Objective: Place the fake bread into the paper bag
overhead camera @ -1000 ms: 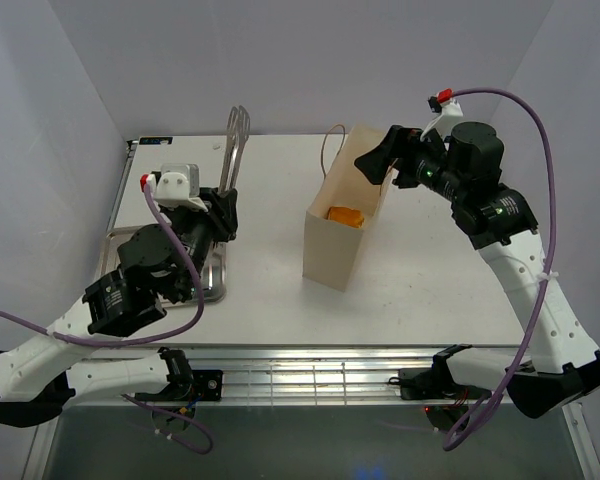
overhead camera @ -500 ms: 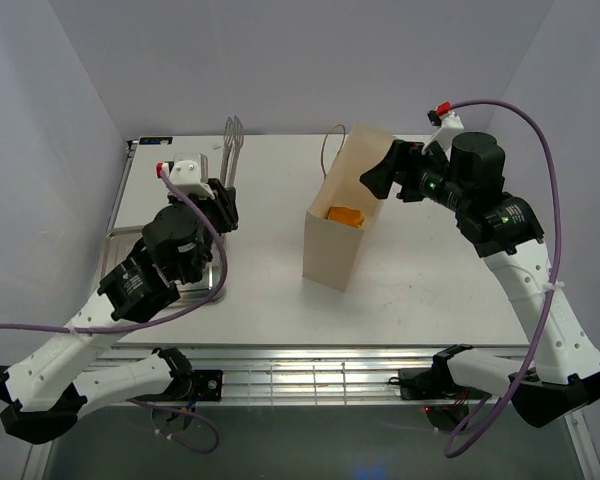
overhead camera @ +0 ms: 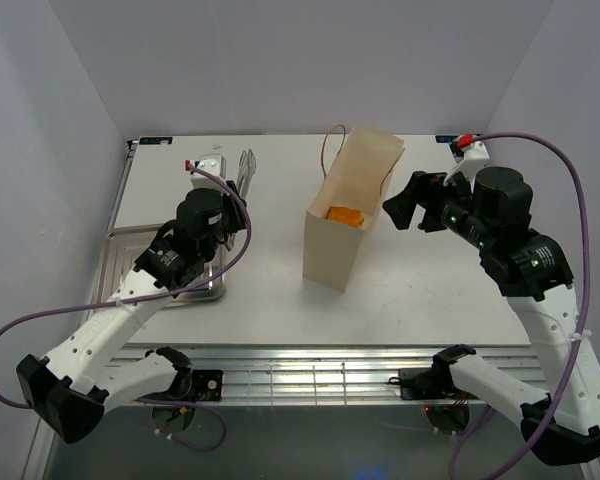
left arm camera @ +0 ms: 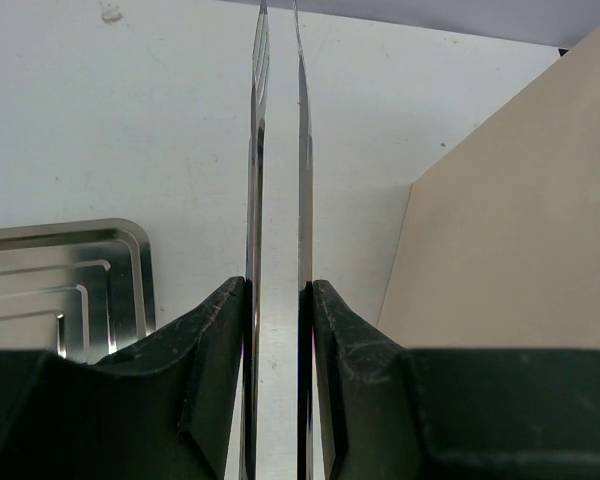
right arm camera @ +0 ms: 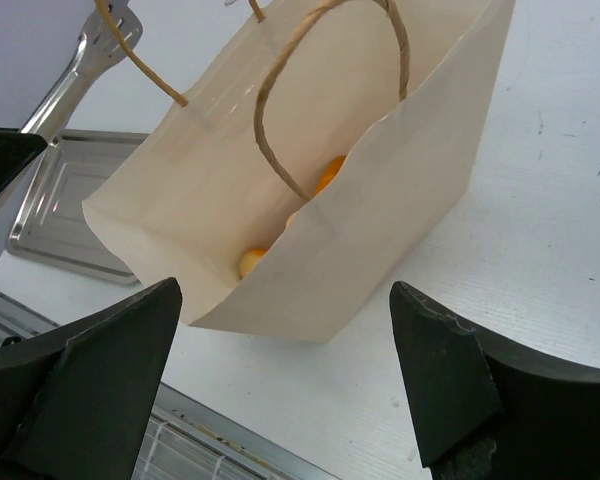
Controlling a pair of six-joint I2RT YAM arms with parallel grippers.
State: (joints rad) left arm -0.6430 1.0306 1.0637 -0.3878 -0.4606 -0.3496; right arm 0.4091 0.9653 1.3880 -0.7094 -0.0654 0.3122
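I will lower my left gripper toward the bag [overhead camera: 332, 245] and release the tweezers, as bare table lies below it and to its right in the top view.
The paper bag [overhead camera: 332, 245] stands upright mid-table, mouth open. Orange fake bread [overhead camera: 345, 215] lies inside it. In the right wrist view two orange pieces [right arm camera: 330, 172] show inside the bag [right arm camera: 380, 220]. My left gripper [overhead camera: 230, 200] is left of the bag and shut on long metal tweezers [overhead camera: 247, 162]. In the left wrist view the gripper [left arm camera: 278, 290] clamps both tweezer blades [left arm camera: 256, 150], with the bag [left arm camera: 510, 230] on the right. My right gripper [overhead camera: 405, 200] is open and empty, just right of the bag; it shows in the right wrist view [right arm camera: 285, 290].
A flat silver tray [overhead camera: 120, 262] lies at the left, partly under my left arm; it also shows in the left wrist view [left arm camera: 70, 290] and the right wrist view [right arm camera: 60, 210]. The bag's string handles [right arm camera: 280, 170] stand above its mouth.
My left gripper has moved down with the tweezers. My right gripper has drawn back right and down from the bag's top edge.
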